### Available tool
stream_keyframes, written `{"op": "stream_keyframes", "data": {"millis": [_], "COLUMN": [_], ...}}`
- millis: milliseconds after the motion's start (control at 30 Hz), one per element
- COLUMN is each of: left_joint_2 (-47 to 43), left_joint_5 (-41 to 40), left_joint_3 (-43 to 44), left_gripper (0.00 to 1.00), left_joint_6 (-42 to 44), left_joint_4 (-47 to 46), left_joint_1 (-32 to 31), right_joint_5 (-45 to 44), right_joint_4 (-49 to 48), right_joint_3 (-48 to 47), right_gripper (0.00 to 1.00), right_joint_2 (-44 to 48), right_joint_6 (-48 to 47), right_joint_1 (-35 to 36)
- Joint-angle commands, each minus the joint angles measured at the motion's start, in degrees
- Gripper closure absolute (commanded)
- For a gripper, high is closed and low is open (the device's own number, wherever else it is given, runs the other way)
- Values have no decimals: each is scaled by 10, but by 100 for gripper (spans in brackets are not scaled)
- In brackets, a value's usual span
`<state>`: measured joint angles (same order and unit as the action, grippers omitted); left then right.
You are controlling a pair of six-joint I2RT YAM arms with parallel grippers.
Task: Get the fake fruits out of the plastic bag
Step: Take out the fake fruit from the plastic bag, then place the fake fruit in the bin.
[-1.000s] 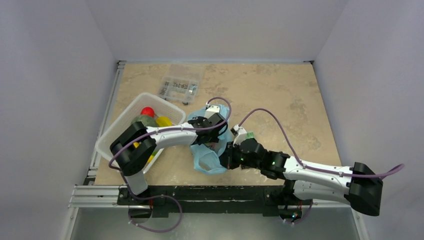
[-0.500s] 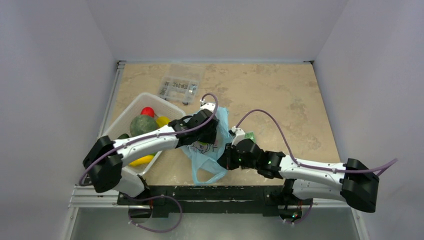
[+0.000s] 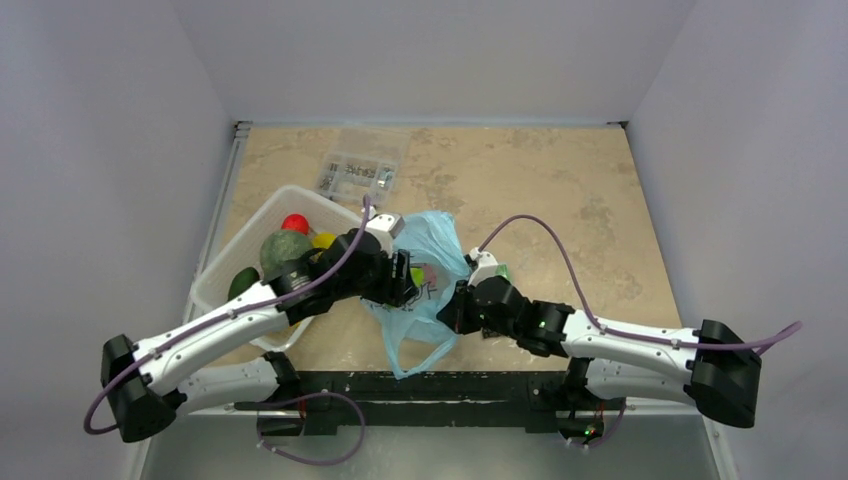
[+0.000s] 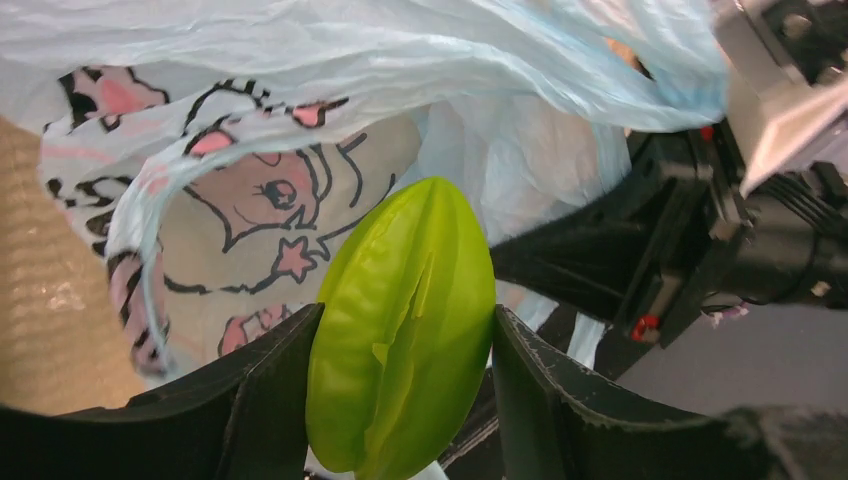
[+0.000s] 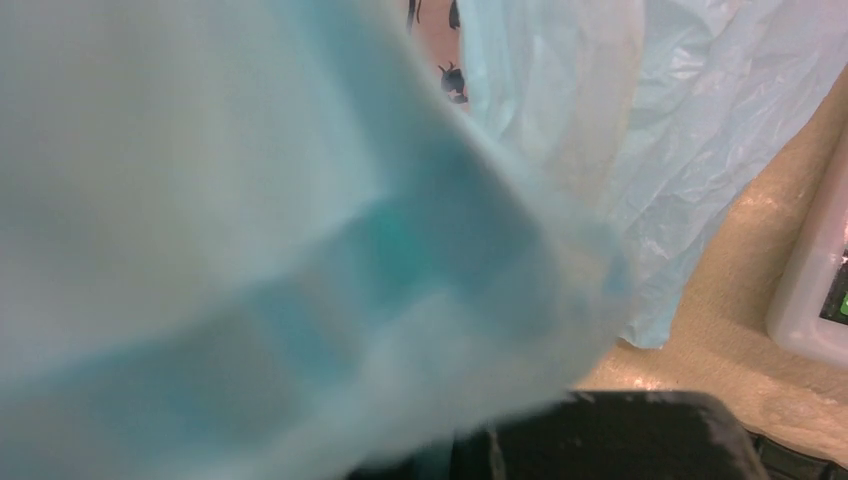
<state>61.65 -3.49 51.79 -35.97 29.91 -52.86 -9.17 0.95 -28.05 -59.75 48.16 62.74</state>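
Observation:
The fruit is clear of the bag. I need to swing my left gripper to the left in the top view, over the mesh basket's near end (image 3: 287, 330), and let the fruit go.
My left gripper (image 3: 408, 280) is shut on an elongated ridged lime-green fake fruit (image 4: 405, 325), held just outside the light-blue plastic bag (image 3: 425, 290). The fruit shows as a green spot in the top view (image 3: 416, 277). The bag's cartoon print (image 4: 270, 210) fills the left wrist view behind the fruit. My right gripper (image 3: 452, 312) is at the bag's right edge and appears shut on the plastic; in its wrist view blurred blue bag film (image 5: 300, 250) covers the jaws.
A white mesh basket (image 3: 232, 270) at the left holds a red (image 3: 294, 223), a yellow (image 3: 322, 240) and dark green fruits (image 3: 282, 250). A clear compartment box (image 3: 362, 168) stands behind. A small green object (image 3: 500, 271) lies by the right wrist.
My left gripper has drawn back leftward out of the bag with the green fruit in it. The bag has been pulled open and its handle stretched toward the front edge. The right gripper stays at the bag.

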Motion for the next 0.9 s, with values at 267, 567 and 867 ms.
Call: {"op": "stream_keyframes", "data": {"millis": [267, 567, 867], "left_joint_2": [-165, -150, -135], "left_joint_5": [-333, -529, -484], "left_joint_3": [90, 77, 14], "left_gripper": [91, 89, 86], "left_joint_6": [-67, -302, -236], "left_joint_4": [390, 547, 433], "left_joint_1": [3, 13, 132], "right_joint_5": [-34, -36, -37], "right_joint_4": [8, 28, 45], "right_joint_3": [-4, -11, -9], "right_gripper": [100, 100, 100], "right_joint_2": [19, 32, 55], "right_joint_6": [17, 12, 13], "right_joint_1": [3, 2, 3]}}
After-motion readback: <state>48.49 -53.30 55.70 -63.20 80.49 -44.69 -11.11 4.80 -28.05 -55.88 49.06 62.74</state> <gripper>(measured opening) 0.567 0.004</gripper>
